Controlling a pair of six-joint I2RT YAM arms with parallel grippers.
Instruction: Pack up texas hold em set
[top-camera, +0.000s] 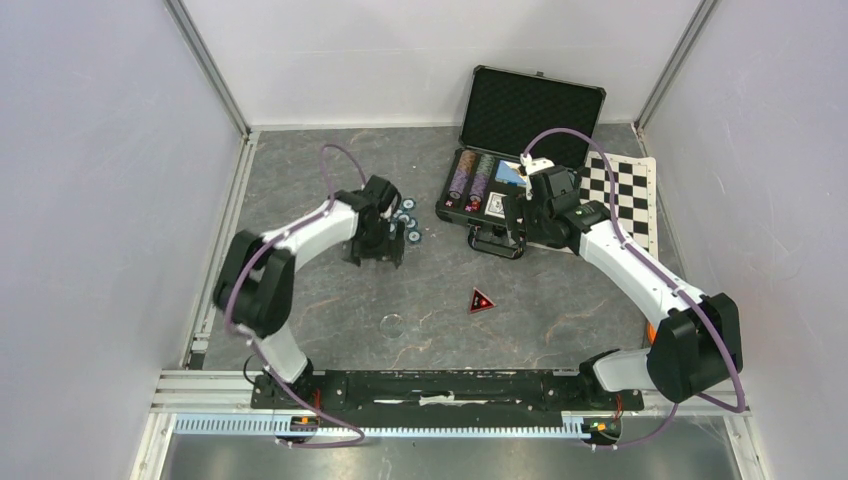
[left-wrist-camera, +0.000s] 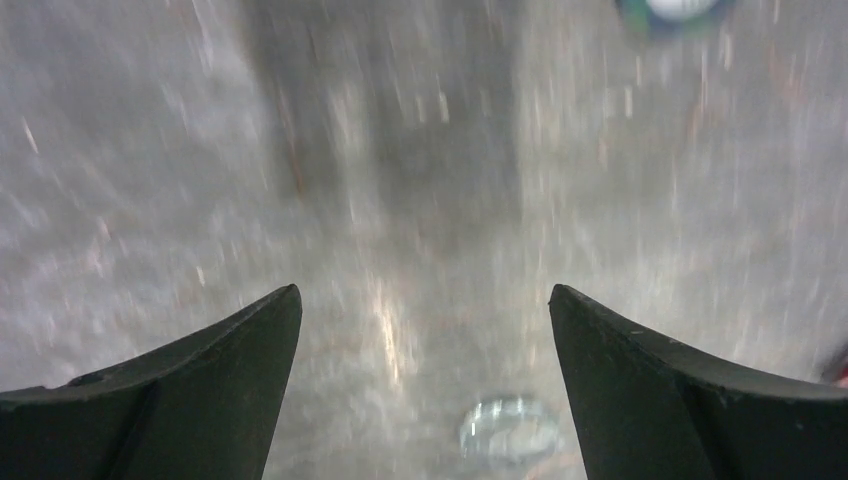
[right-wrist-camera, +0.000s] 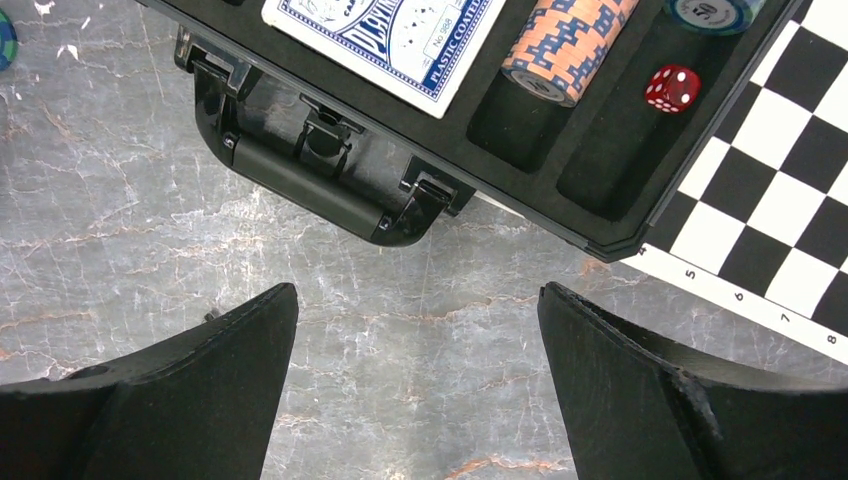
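I need to move my left gripper back over the clear disc (top-camera: 392, 325) (left-wrist-camera: 510, 428) next and lower its open fingers astride the whole disc to close, because the disc lies alone on the tabletop.
The black case (top-camera: 532, 100) lies open at the back right, with purple chips (top-camera: 460, 178), brown-white chips (right-wrist-camera: 565, 45), a blue card deck (right-wrist-camera: 385, 35) and a red die (right-wrist-camera: 672, 88) in its foam tray. Several loose teal chips (top-camera: 405, 222) lie on the table left of the case. My left gripper (top-camera: 375, 255) (left-wrist-camera: 423, 290) hangs open over bare table just near of those chips, holding nothing; its view is blurred. My right gripper (top-camera: 530, 230) (right-wrist-camera: 418, 287) is open and empty over the table, just in front of the case handle (right-wrist-camera: 310, 175).
A checkered mat (top-camera: 625, 195) lies under and to the right of the case. A red triangular piece (top-camera: 482, 300) sits mid-table, with a faint clear disc (top-camera: 393, 322) to its left. White walls enclose the table on three sides.
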